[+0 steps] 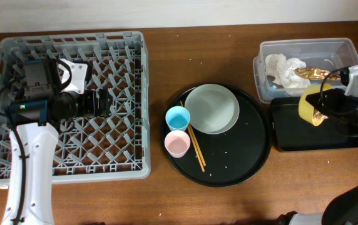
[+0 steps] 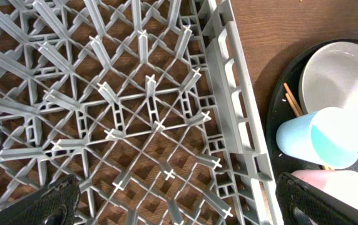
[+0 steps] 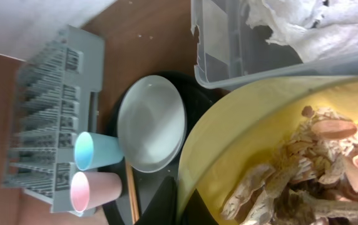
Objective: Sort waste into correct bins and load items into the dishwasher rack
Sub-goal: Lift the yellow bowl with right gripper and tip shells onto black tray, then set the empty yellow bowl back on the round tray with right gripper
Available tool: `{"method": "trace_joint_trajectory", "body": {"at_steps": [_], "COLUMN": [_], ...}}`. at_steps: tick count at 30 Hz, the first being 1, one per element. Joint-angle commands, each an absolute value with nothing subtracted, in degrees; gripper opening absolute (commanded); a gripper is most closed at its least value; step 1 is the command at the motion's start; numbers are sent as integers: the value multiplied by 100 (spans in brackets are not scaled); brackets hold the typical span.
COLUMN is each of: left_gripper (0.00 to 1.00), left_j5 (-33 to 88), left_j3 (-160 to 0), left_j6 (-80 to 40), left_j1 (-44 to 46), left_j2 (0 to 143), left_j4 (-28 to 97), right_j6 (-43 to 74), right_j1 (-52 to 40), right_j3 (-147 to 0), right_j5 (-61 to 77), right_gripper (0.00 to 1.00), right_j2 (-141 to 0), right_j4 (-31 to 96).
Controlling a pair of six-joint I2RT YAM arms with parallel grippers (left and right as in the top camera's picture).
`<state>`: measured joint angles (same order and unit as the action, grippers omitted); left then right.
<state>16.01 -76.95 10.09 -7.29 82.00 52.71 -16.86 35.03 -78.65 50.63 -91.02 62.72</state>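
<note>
Next, my right gripper should tilt further to shed the scraps, then move left in the overhead view and down, releasing the bowl (image 1: 308, 100) on the round tray's bare space.
My right gripper (image 1: 327, 104) (image 3: 188, 201) is shut on the rim of the yellow bowl (image 1: 308, 100) (image 3: 254, 119), which is tilted over the shallow black tray (image 1: 291, 134). Brown and whitish food scraps (image 3: 304, 169) lie in the bowl. The clear tub (image 1: 263, 72) (image 3: 229, 59) holds white tissue (image 1: 282, 69) (image 3: 304, 28) and gold foil (image 1: 310, 73). My left gripper (image 1: 104, 103) (image 2: 179, 203) is open and empty over the grey dishwasher rack (image 1: 16, 50) (image 2: 135, 112). The plate (image 1: 211, 108), blue cup (image 1: 178, 117), pink cup (image 1: 177, 143) and chopsticks (image 1: 196, 147) sit on the round black tray (image 1: 248, 156).
The rack's right wall (image 2: 229, 81) stands between my left gripper and the round tray. The blue cup (image 2: 320, 137), pink cup (image 2: 345, 187) and plate (image 2: 342, 75) lie just right of it. The clear tub sits behind the black tray at the far right.
</note>
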Motion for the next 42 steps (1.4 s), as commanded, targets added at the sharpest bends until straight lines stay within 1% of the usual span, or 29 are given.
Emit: {"method": "trace_joint_trajectory", "body": {"at_steps": [1,4,8,12,15,16,17,18,19,20,21,22,23,24,25,26,27,28,33,35,37,40,42], "left_gripper": [99,99,99,99,99,99,100,99,99,99,99,99,99,99,99,99,99,99,99,99,99,99,99], "left_j5": [1608,1608,1608,1608,1610,1608,1608,1608,1608,1608,1608,1608,1610,1608,1608,1608,1608,1608,1608,1608,1608,1608,1608], "left_j3": [-7773,-7773,-7773,-7773,-7773,-7773,-7773,-7773,-7773,-7773,-7773,-7773,-7773,-7773,-7773,-7773,-7773,-7773,-7773,-7773,-7773,-7773,-7773], "left_j6": [1083,1083,1083,1081,1081,1083,1083,1081,1081,1083,1083,1083,1083,1083,1081,1081,1083,1083,1081,1081,1083,1083,1083], "left_j1": [-729,-729,-729,-729,-729,-729,-729,-729,-729,-729,-729,-729,-729,-729,-729,-729,-729,-729,-729,-729,-729,-729,-729], "left_j2": [8206,8206,8206,8206,8206,8206,8206,8206,8206,8206,8206,8206,8206,8206,8206,8206,8206,8206,8206,8206,8206,8206,8206], "left_j4": [5262,5262,5262,5262,5262,5262,5262,5262,5262,5262,5262,5262,5262,5262,5262,5262,5262,5262,5262,5262,5262,5262,5262], "right_j6": [-2401,-2864,-2867,-1881,-1579,-1575,-1588,-1994,-1555,-1734,-1581,-1402,-1699,-1376,-1485,-1398,-2023,-2202,-2062,-2329,-2742,-2606,-2154], "right_j1": [3824,4053,4484,5172,5474,5478,5483,5481,5485,5481,5476,5483,5474,5478,5481,5472,5476,5478,5472,5349,5009,4018,3116], "right_j3": [-7929,-7929,-7929,-7929,-7929,-7929,-7929,-7929,-7929,-7931,-7931,-7931,-7931,-7931,-7931,-7931,-7931,-7931,-7931,-7942,-7950,-8064,-8068], "right_j5": [6510,7244,7784,7872,7861,7822,7911,8101,7946,8145,8156,8217,8350,8274,8414,8370,8650,8670,8663,8661,8617,7728,6805], "right_gripper": [4,4,4,4,4,4,4,4,4,4,4,4,4,4,4,4,4,4,4,4,4,4,4], "right_j2": [-9695,-10464,-11142,-11150,-11150,-11150,-11150,-11148,-11166,-11159,-11172,-11157,-11122,-11137,-11120,-11120,-11054,-11032,-11032,-10916,-10444,-9131,-8374], "right_j4": [6265,6281,6508,6604,6814,6790,7046,7319,6890,7137,6814,6958,6954,6768,7015,6823,7529,7439,7371,7452,7636,7653,7605]}}
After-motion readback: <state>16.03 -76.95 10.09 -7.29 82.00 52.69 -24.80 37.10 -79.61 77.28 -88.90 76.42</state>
